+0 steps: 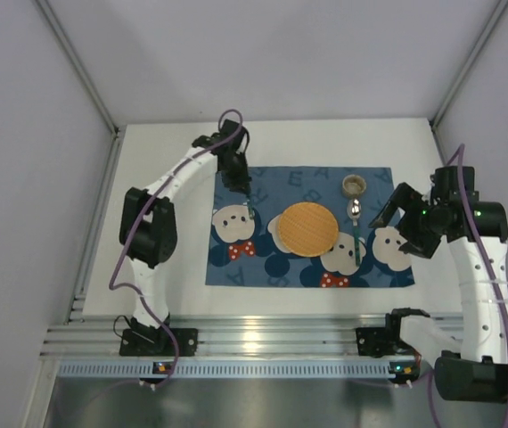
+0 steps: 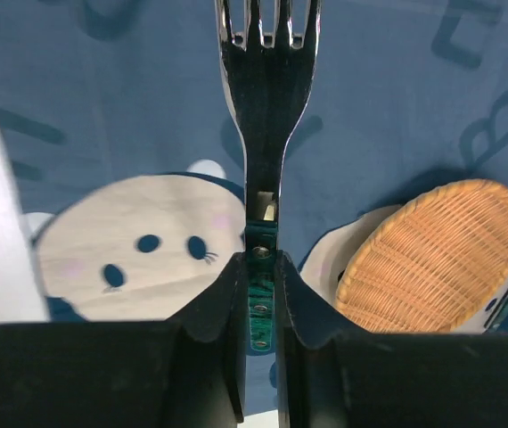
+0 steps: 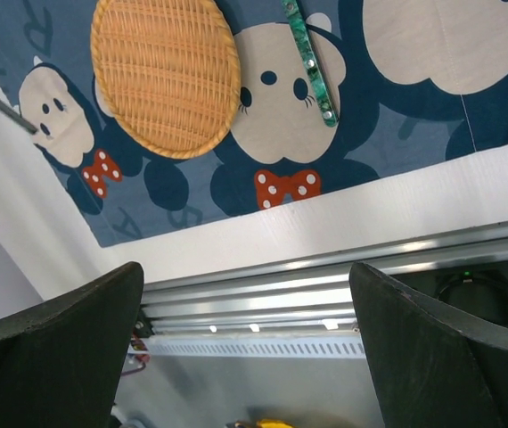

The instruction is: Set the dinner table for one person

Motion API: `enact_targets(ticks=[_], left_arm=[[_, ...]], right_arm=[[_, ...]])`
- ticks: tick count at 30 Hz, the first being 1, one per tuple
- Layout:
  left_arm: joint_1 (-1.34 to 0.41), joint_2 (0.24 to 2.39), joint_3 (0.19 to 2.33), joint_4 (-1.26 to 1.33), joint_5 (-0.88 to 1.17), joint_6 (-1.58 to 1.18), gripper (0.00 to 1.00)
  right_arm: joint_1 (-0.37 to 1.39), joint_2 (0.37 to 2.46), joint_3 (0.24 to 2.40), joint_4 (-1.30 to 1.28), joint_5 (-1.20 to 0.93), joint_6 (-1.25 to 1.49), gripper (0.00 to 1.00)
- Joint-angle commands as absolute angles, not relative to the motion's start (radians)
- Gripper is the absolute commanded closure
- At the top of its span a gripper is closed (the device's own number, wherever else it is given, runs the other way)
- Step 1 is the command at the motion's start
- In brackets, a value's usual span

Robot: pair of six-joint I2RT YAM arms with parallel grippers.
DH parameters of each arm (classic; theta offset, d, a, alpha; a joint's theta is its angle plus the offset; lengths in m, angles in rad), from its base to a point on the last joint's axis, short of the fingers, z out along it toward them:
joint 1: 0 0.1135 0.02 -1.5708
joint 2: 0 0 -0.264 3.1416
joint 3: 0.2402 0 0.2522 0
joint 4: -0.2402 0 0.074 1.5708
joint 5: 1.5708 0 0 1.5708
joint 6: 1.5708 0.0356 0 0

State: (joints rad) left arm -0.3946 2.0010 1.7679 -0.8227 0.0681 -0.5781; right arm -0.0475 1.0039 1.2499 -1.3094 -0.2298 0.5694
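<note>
The left gripper moves back and toward the plate next, then lowers the fork onto the free part of the placemat (image 1: 272,183) opposite the spoon.
My left gripper (image 1: 239,189) (image 2: 261,267) is shut on the green handle of a metal fork (image 2: 266,98). It holds the fork over the left part of the blue cartoon placemat (image 1: 272,183), tines pointing away from the wrist; the fork also shows in the top view (image 1: 248,213). A round wicker plate (image 1: 307,229) (image 2: 432,254) (image 3: 165,76) lies at the placemat's middle. A green-handled spoon (image 1: 356,223) (image 3: 309,58) lies just right of the plate. My right gripper (image 1: 398,227) (image 3: 249,357) is open and empty above the placemat's right edge. The white dinner table (image 1: 325,143) lies under everything.
A small round cup (image 1: 354,185) stands on the placemat behind the spoon. Grey walls close in the table on the left, back and right. An aluminium rail (image 1: 272,339) with the arm bases runs along the near edge.
</note>
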Motion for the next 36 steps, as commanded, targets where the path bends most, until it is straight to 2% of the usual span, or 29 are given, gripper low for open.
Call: enact_targets(ticks=[1,10,26,36], left_arm=[[-0.483,2.065,1.761,-0.805,0.095,-0.658,1.0],[-0.618,2.131,1.691,-0.729,0.084,-0.707,1.0],[-0.641,2.022,1.505,-0.75,-0.052,-0.701,1.0],[-0.65,2.0,1.451,-0.761,-0.064,-0.703,1.0]], right_arm=[[-0.037,0.959,1.243,-1.362,-0.198,0.554,0.0],[-0.037,0.913,1.232,-1.425,-0.166,0.523,0.0],[-0.037,0.89,1.239,-1.456,-0.167,0.479,0.0],[-0.037,0.879,1.242,-1.434,-0.187,0.472,0.0]])
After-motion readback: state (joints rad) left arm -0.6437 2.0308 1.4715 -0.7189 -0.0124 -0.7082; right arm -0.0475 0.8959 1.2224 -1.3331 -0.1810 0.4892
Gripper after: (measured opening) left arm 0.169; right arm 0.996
